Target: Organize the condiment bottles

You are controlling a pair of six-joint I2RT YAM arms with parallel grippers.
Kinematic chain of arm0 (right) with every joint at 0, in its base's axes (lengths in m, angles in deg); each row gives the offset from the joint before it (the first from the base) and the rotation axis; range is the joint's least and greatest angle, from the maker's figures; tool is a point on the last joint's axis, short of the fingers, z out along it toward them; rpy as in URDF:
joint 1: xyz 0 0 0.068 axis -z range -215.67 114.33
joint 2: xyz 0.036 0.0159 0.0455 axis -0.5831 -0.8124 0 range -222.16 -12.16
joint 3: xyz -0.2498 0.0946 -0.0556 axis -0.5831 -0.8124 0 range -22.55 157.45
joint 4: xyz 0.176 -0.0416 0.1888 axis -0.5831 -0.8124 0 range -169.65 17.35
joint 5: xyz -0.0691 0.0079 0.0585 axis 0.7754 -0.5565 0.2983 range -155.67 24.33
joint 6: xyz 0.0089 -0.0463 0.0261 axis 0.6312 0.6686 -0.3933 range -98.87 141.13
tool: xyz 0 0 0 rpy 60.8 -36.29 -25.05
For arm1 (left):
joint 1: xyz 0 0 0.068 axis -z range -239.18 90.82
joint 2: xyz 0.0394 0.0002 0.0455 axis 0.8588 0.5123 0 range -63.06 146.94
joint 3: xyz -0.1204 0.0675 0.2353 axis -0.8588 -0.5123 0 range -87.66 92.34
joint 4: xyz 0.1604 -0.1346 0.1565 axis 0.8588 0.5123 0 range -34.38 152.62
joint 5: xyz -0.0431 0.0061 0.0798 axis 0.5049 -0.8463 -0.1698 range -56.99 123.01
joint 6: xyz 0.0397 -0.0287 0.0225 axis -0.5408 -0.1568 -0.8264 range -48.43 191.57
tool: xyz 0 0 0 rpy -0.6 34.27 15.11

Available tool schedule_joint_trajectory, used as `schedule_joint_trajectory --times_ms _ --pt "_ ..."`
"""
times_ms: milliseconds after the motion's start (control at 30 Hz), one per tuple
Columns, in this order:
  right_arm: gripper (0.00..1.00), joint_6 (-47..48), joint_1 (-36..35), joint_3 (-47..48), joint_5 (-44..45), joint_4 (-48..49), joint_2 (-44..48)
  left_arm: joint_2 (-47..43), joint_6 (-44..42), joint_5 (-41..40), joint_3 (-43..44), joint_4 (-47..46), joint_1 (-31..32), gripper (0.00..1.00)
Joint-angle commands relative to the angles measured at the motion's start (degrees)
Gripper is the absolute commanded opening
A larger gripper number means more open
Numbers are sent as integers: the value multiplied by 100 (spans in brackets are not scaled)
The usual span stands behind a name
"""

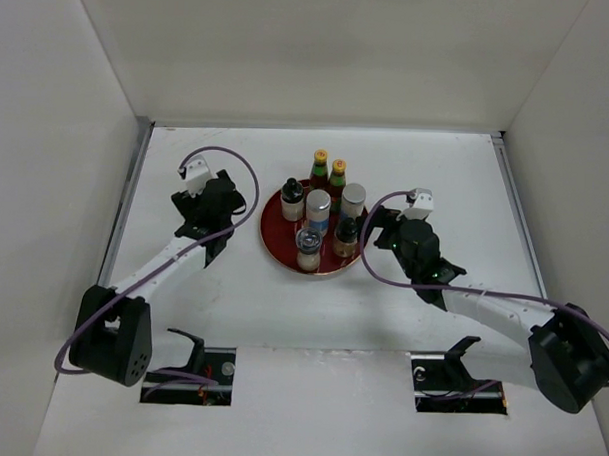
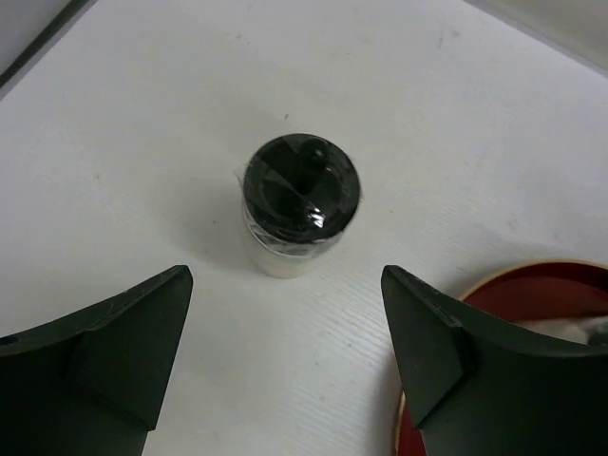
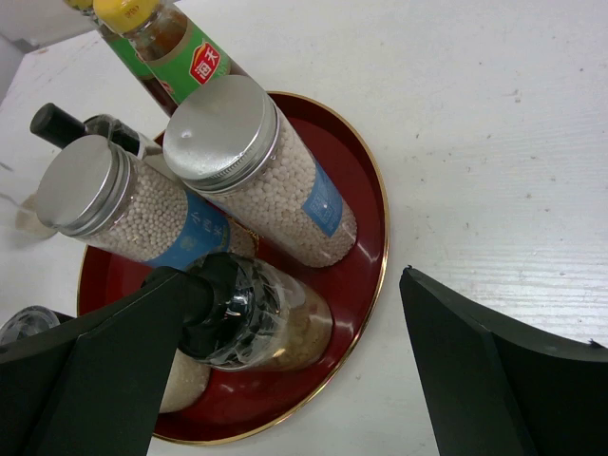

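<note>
The dark cap [image 2: 302, 187] is below the robot's open left gripper and outward of it, so the left gripper should next reach outward and lower its fingers to either side of the cap.
A dark-capped pale shaker [image 2: 299, 204] stands upright on the bare white table. It is just beyond the fingertips of my left gripper [image 2: 285, 271], which is open and empty, left of the tray [image 1: 230, 220]. The round red tray [image 1: 274, 249] holds two brown sauce bottles with yellow caps [image 1: 320, 166] [image 1: 338, 174], two silver-lidded jars [image 1: 318, 210] [image 1: 353, 200] and dark-capped shakers [image 1: 292, 198] [image 1: 346, 234]. My right gripper [image 1: 376, 231] is open at the tray's right rim. Its left finger [image 3: 104, 370] stands beside a shaker [image 3: 275, 323], and its right finger [image 3: 494, 370] is over the table.
The tray's gold rim [image 2: 532, 271] shows just right of my left gripper's right finger. White walls close off the table at the back and at both sides. Purple cables loop over both arms. Two cut-outs lie in the near edge by the arm bases.
</note>
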Motion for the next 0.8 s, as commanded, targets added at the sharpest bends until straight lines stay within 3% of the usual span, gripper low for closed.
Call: schedule_joint_trajectory --times_ms 0,267,767 --pt "100 -125 48 17 -146 444 -65 290 0 -93 14 -465 -280 81" --pt "100 -134 39 8 -181 444 49 1038 -238 39 295 -1063 -624 80" --pt "100 -152 22 52 -278 444 -48 1521 -414 417 682 -1380 -755 83"
